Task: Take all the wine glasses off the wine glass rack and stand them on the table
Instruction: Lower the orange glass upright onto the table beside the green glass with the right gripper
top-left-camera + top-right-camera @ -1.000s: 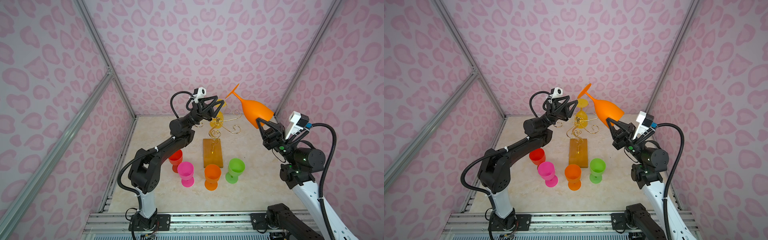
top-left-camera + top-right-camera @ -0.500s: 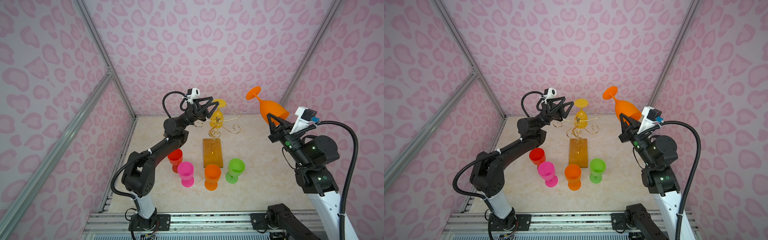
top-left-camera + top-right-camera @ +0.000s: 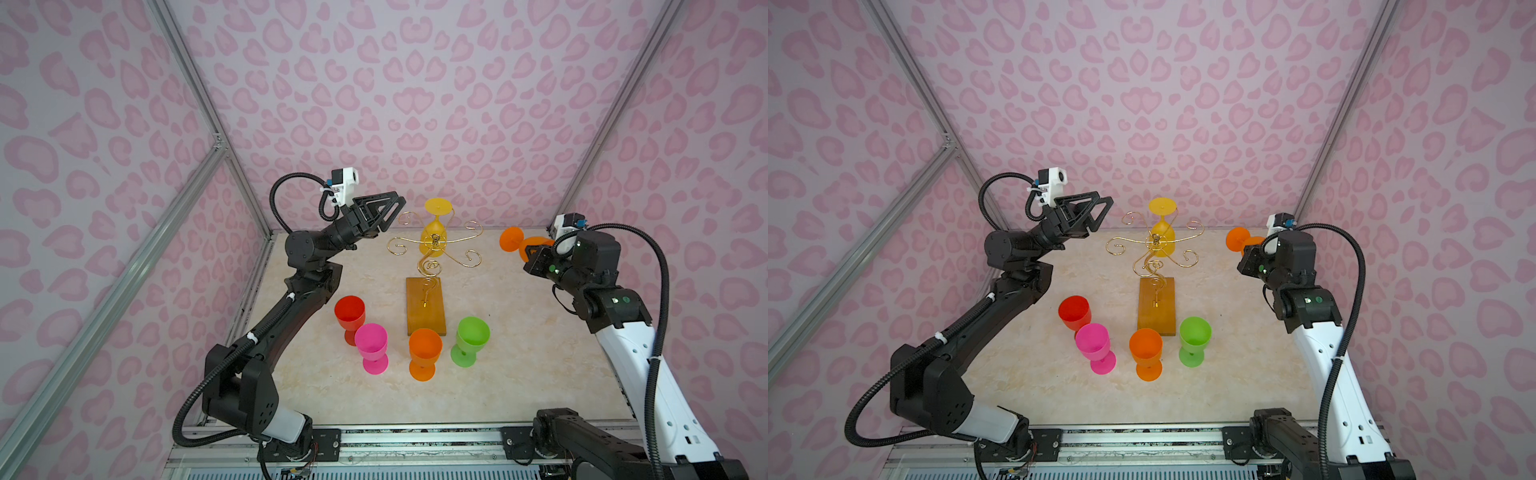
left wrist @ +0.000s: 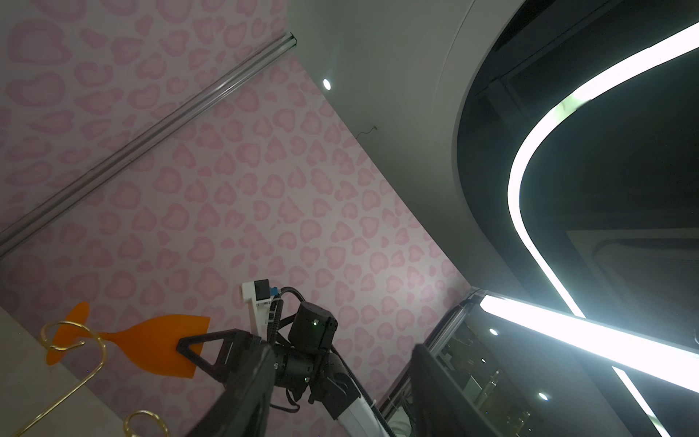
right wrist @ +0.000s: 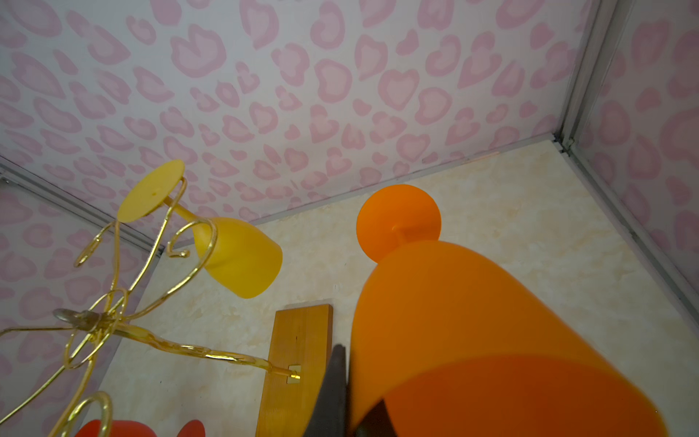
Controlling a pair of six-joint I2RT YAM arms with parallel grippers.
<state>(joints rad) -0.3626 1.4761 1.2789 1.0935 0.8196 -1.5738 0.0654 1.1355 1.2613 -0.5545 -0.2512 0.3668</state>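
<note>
The orange glass (image 3: 512, 240) needs to go down and back with my right gripper, which should tilt it upright. Its rim needs to be released over the tabletop beyond the green glass, because that spot is bare.
The wine glass rack (image 3: 432, 253) (image 3: 1152, 249) (image 5: 113, 318) is thin gold wire on an amber base (image 3: 425, 307) mid-table. A yellow wine glass (image 3: 432, 239) (image 3: 1163, 241) (image 5: 242, 261) hangs upside down on its far side. My right gripper (image 3: 534, 255) (image 3: 1250, 257) (image 5: 353, 401) is shut on the rim of an orange wine glass (image 3: 512, 240) (image 3: 1237, 239) (image 5: 472, 321) (image 4: 151, 340), held tilted at the back right, clear of the rack. My left gripper (image 3: 392, 214) (image 3: 1100, 214) (image 4: 340, 352) hangs open and empty just left of the rack's arms.
Several glasses stand upright near the base's front end: red (image 3: 350, 311), pink (image 3: 371, 340), orange (image 3: 424, 349) and green (image 3: 472, 334). Pink patterned walls close the table in at the back and on both sides.
My right arm has carried the orange glass down and to the right, away from the rack. My left gripper has drawn back a little to the left and stayed open.
</note>
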